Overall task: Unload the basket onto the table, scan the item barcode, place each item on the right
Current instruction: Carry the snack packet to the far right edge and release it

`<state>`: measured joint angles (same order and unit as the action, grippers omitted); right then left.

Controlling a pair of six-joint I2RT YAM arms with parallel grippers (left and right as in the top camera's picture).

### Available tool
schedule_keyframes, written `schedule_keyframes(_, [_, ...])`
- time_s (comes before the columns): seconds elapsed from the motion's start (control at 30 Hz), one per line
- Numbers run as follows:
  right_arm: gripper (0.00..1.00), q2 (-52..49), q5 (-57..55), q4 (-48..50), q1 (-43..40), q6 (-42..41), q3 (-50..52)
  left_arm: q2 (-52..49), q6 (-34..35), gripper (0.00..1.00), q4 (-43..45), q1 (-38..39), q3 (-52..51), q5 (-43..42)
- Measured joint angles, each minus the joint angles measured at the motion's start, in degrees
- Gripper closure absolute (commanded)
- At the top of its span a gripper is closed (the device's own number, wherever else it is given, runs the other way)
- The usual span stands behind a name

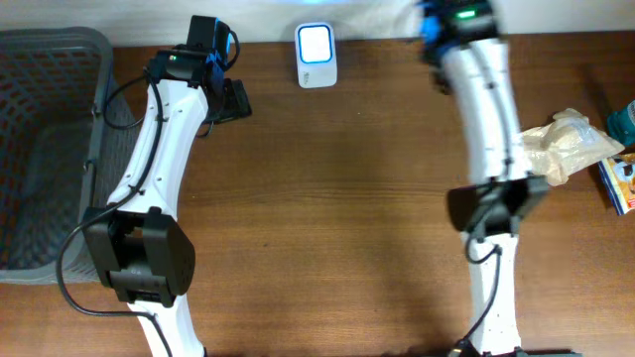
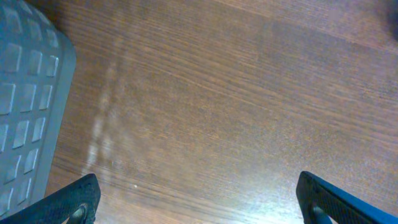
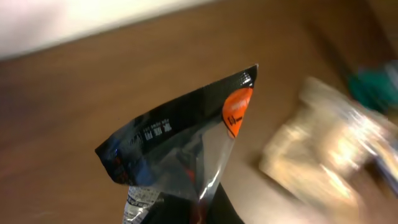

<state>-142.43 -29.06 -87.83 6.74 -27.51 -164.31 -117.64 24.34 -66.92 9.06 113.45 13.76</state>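
Observation:
I will next swing the packet with my right gripper toward the right in the overhead view, over where the beige bag meets the blue and orange snack bag (image 1: 603, 160) (image 3: 374, 154), because the items are gathered there.
My right gripper (image 3: 200, 210) is shut on a black, glossy snack packet (image 3: 180, 137) with an orange mark and small white print; the packet sticks up from the dark fingers above the brown table. From overhead this gripper (image 1: 437, 25) is at the table's far edge, to the right of the white scanner (image 1: 316, 55) with its lit window. The packet hardly shows there, and no barcode is clearly visible. My left gripper (image 2: 199, 208) is open over bare wood with nothing between its fingertips (image 2: 74, 199). Overhead, the left gripper (image 1: 233, 99) sits left of the scanner.
A grey mesh basket (image 1: 50, 149) fills the left side, and its corner shows in the left wrist view (image 2: 25, 93). At the right edge lie a crumpled beige bag (image 1: 566, 144), a blue and orange snack bag and a teal item (image 1: 625, 119).

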Motion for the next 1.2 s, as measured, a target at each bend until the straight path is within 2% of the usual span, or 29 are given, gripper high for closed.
schedule_keyframes(0.17, [0.96,0.63,0.13,-8.96,-13.73,-6.91,-0.50,0.00,-0.02,0.01,0.07,0.00,0.00,0.00])
schedule_keyframes(0.3, [0.96,0.66,0.68,-8.92,-23.91,-9.35,0.79,0.00,-0.02,0.01,0.07,0.00,0.00,0.00])
schedule_keyframes(0.43, [0.96,0.68,0.94,-5.97,-30.95,-10.16,7.04,0.00,-0.02,0.01,0.07,0.00,0.00,0.00])
schedule_keyframes(0.47, [0.96,0.68,1.01,-5.22,-31.67,-10.16,8.17,0.00,-0.02,0.01,0.07,0.00,0.00,0.00])
schedule_keyframes(0.53, [0.83,0.68,1.60,-2.21,-33.27,-10.23,12.92,0.00,-0.02,0.01,0.04,0.00,0.00,0.00])
schedule_keyframes(0.63, [0.79,0.68,2.16,0.50,-33.92,-10.47,17.35,0.00,-0.02,0.01,0.07,0.00,0.00,0.00])
schedule_keyframes(0.73, [0.56,0.68,2.25,2.12,-33.99,-10.40,20.06,0.00,-0.02,0.01,0.07,0.00,0.00,0.00])
schedule_keyframes(0.77, [0.51,0.68,2.40,2.21,-33.99,-10.71,20.28,0.00,-0.02,0.01,0.07,0.00,0.00,0.00])
schedule_keyframes(0.83, [0.48,0.68,2.73,2.25,-33.99,-10.12,20.41,0.00,-0.02,0.01,0.07,0.00,0.00,0.00])
schedule_keyframes(1.0, [0.47,0.87,6.36,1.11,-33.99,-7.89,20.44,0.00,-0.02,0.01,0.07,0.00,0.00,0.00])
schedule_keyframes(1.17, [0.46,6.78,14.86,-0.04,-33.70,-5.22,21.09,0.00,-0.02,0.01,0.07,0.00,0.00,0.00])
schedule_keyframes(1.2, [0.41,9.03,16.35,-0.70,-33.46,-4.79,21.09,0.00,-0.02,0.01,0.07,0.00,0.00,0.00])
